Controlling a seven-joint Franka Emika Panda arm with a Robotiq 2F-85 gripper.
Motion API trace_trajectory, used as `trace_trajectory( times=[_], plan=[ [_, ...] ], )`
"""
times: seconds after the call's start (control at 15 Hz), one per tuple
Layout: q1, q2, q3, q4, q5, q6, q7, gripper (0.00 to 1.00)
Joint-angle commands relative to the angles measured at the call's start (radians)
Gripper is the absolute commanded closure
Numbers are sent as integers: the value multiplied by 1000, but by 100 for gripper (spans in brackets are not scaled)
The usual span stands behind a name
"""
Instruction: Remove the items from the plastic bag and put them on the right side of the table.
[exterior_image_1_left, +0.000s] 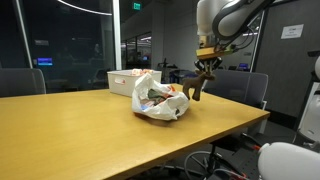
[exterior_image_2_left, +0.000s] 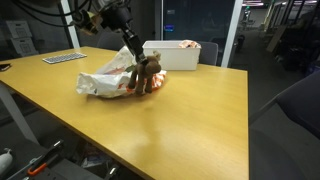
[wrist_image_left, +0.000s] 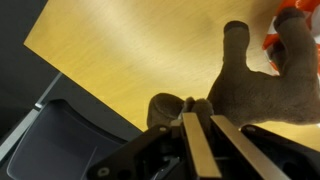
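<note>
The brown plush toy (exterior_image_1_left: 197, 85) has to get down onto the table. My gripper will move away from the white plastic bag (exterior_image_1_left: 152, 98) first.
A white plastic bag (exterior_image_1_left: 152, 98) lies crumpled on the wooden table (exterior_image_1_left: 90, 130), with orange items inside; it also shows in an exterior view (exterior_image_2_left: 105, 79). My gripper (exterior_image_1_left: 205, 72) is shut on a brown plush toy (exterior_image_1_left: 197, 85) and holds it just above the table beside the bag. In an exterior view the gripper (exterior_image_2_left: 138, 58) hangs the toy (exterior_image_2_left: 148, 75) next to the bag. In the wrist view the fingers (wrist_image_left: 205, 118) pinch the toy (wrist_image_left: 255, 85), its legs dangling over the table near the edge.
A white box (exterior_image_1_left: 125, 78) with reddish contents stands behind the bag, also seen in an exterior view (exterior_image_2_left: 183, 54). A keyboard (exterior_image_2_left: 64, 58) lies at a table corner. Chairs (exterior_image_1_left: 240, 88) stand round the table. The table edge (wrist_image_left: 70, 75) runs close below the toy.
</note>
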Motion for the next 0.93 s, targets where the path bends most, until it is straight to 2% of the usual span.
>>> trace_trajectory(
  times=[0.0,0.07,0.2,0.27,0.4,0.47,0.53,0.67,0.87],
  plan=[
    [-59,133,54,64,-140,-28,168,98],
    [-66,157,66,80,-212,-81,237,98],
    [-40,173,46,95,-279,-175,326,98],
    [-25,177,35,102,-295,-229,361,98],
    [3,221,5,119,-279,-259,340,97],
    [17,245,-14,122,-257,-220,320,67],
    [30,267,-32,125,-235,-165,293,66],
    [50,280,-48,130,-216,-108,277,52],
    [81,250,-37,147,-250,-153,285,30]
  ],
)
